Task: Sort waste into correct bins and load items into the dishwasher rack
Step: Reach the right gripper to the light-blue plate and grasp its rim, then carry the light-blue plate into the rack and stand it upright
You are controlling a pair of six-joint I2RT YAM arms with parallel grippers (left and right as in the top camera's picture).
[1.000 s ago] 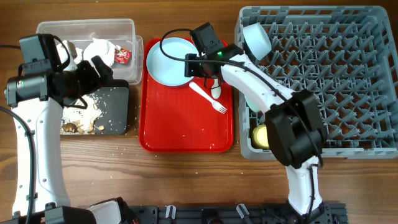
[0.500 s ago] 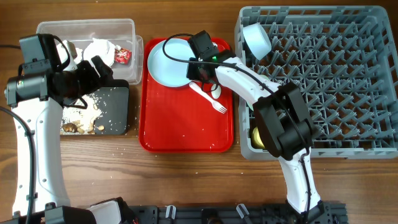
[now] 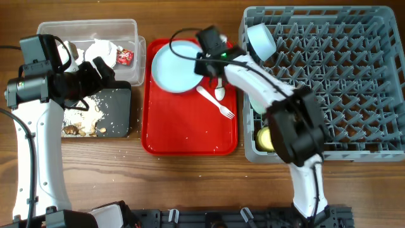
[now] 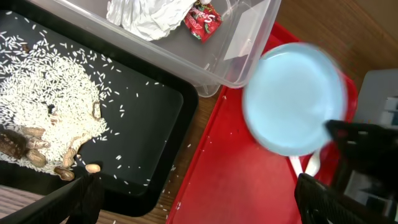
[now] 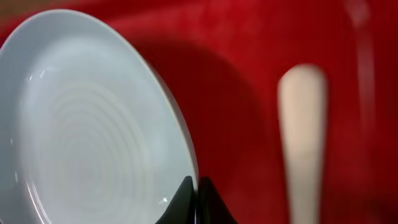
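My right gripper should lift the plate [image 3: 172,66] across, tilt it, lower it and let go, because empty rack slots [image 3: 301,39] beside the pale bowl are to my gripper's right in the overhead view.
The pale blue plate [image 3: 172,66] is being lifted off the back of the red tray [image 3: 183,136], blurred in the left wrist view [image 4: 292,99]. My right gripper [image 3: 204,62] is shut on the plate's right rim, its fingertips [image 5: 196,199] pinching the edge of the plate [image 5: 93,124]. A white spoon [image 3: 219,92] and fork [image 3: 215,103] lie just right of the plate. My left gripper [image 3: 98,75] hangs open over the black tray [image 3: 119,113] and the red tray's left edge [image 4: 205,186], with nothing between its fingers.
The clear tub [image 3: 88,26] holds white napkins [image 4: 146,12] and a red wrapper [image 4: 204,18]. Rice and peanuts [image 4: 37,149] cover the black tray. The grey rack [image 3: 354,82] at right holds a pale bowl [image 3: 261,39] and a yellow cup [image 3: 264,138].
My right gripper has closed on the plate's rim and the plate has shifted slightly. The left arm has not moved.
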